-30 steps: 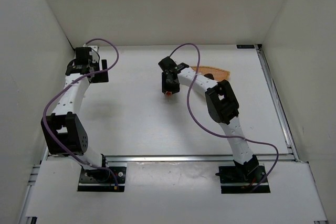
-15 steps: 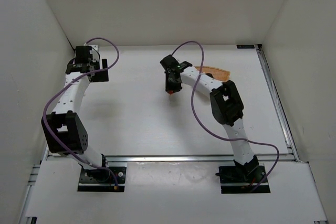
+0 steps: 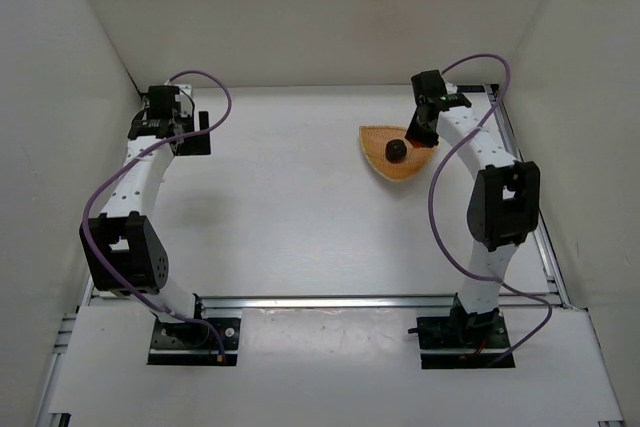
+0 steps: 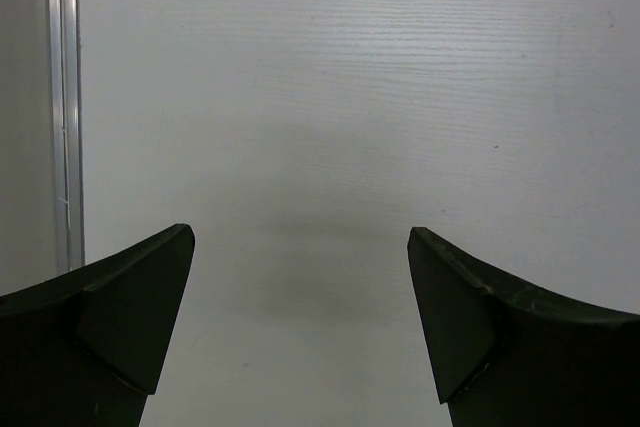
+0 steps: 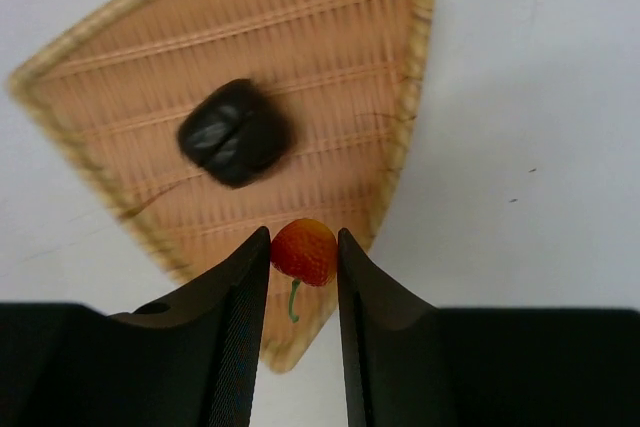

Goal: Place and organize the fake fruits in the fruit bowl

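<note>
I will lower my right gripper toward the bare, empty wicker beside the dark bumpy lump (image 3: pixel 396 151) and release the tiny red ball.
The orange-tan woven wicker fruit bowl (image 3: pixel 382 164) lies on the table at the back right; in the right wrist view its rim (image 5: pixel 420 67) is fan shaped. A dark bumpy lump (image 3: pixel 396 151) lies inside it, and shows in the right wrist view (image 5: pixel 234 133). My right gripper (image 3: pixel 416 133) hangs over the bowl's far edge, shut on a tiny red ball with a thin green stem (image 5: pixel 304 252) held between its fingertips (image 5: pixel 303 247). My left gripper (image 3: pixel 192 134) is at the back left, open and empty over bare table (image 4: pixel 300 237).
White walls stand close on the left, back and right. A metal rail (image 3: pixel 520 177) runs along the table's right edge, and another (image 4: pixel 65 107) shows in the left wrist view. Purple cables loop off both arms.
My right gripper has carried the red ball from the table's middle to the right, over the bowl. The arm no longer covers the bowl. The left arm barely moved.
</note>
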{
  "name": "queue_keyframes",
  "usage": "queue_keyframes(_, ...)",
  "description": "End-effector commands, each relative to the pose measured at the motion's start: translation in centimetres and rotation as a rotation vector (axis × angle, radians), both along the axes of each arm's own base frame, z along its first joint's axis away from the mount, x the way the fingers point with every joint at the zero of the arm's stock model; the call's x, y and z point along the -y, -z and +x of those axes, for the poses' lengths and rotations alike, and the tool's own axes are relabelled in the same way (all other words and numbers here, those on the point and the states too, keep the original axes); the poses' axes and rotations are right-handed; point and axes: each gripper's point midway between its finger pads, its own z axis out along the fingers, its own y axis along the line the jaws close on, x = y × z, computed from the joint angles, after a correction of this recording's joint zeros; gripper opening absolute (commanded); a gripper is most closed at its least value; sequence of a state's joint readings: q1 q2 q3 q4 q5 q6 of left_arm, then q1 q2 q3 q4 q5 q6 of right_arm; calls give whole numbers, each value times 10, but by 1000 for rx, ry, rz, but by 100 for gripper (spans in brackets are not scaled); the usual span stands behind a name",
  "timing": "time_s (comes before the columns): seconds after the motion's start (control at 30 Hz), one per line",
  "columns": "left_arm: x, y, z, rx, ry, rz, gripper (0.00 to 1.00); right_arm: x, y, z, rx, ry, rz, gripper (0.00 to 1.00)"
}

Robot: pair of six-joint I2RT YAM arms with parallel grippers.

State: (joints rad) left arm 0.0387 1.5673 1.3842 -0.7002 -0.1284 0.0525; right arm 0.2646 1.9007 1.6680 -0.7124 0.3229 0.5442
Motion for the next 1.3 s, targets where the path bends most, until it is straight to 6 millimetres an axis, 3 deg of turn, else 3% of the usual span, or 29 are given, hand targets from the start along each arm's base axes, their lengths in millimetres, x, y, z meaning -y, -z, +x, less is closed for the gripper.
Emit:
queue_keyframes(0.0, 9, -20, 7, 47, 33, -14, 99, 8, 13, 9, -39, -21, -44, 15)
queue_keyframes(0.1, 14, -22, 7, 47, 44, -14, 99, 29, 21, 21, -48, 47, -32, 15)
queue_keyframes(0.2, 14, -22, 7, 47, 44, -14, 99, 34, 30, 26, -61, 46, -31, 18)
queue_keyframes(0.3, 14, -21, 6, 38, 44, -15, 99, 27, 35, 38, -63, 6, -19, 29)
queue_keyframes(0.43, 13, -24, 7, 46, 51, -8, 99, 29, 34, 41, -64, 10, -11, 54)
queue_keyframes(0.47, 15, -24, 7, 46, 57, -15, 99, 29, 30, 44, -52, 10, -9, 66)
queue_keyframes(0.57, 17, -23, 6, 37, 63, -22, 99, 31, 24, 43, -54, 8, -23, 83)
queue_keyframes(0.67, 16, -27, 7, 46, 63, -22, 99, 36, 2, 38, -24, 11, -42, 90)
queue_keyframes(0.7, 16, -27, 7, 46, 63, -22, 99, 40, -20, 35, 16, 21, -49, 92)
queue_keyframes(0.77, 16, -27, 7, 46, 63, -22, 99, 44, -30, 22, 28, 37, -52, 94)
queue_keyframes(0.8, 14, -30, 4, 48, 54, -12, 99, 52, -53, 14, 74, 51, -44, 97)
queue_keyframes(0.83, 12, -30, 4, 47, 47, -4, 99, 53, -60, 6, 85, 51, -42, 99)
queue_keyframes(0.87, 12, -33, 3, 56, 47, -3, 99, 68, -53, -6, 60, 90, -41, 99)
queue_keyframes(0.9, 11, -33, 3, 56, 40, 3, 99, 75, -69, -19, 93, 99, -24, 99)
queue_keyframes(0.97, 1, -37, -1, 65, 16, 4, 99, 97, -68, -48, 81, 149, 16, 99)
queue_keyframes(1.03, -2, -37, -5, 67, -1, -2, 99, 103, -64, -67, 75, 153, 74, 99)
queue_keyframes(1.07, -10, -35, -9, 64, -23, 4, 99, 116, -75, -79, 112, 171, 76, 99)
queue_keyframes(1.1, -17, -30, -12, 51, -53, 6, 99, 121, -59, -95, 72, 179, 67, 99)
queue_keyframes(1.17, -25, -34, -18, 61, -80, 24, 99, 130, -62, -114, 90, 207, 74, 99)
queue_keyframes(1.23, -30, -35, -23, 65, -104, 25, 99, 136, -44, -135, 52, 225, 67, 99)
queue_keyframes(1.27, -32, -37, -28, 63, -114, 35, 99, 133, -48, -143, 73, 218, 77, 99)
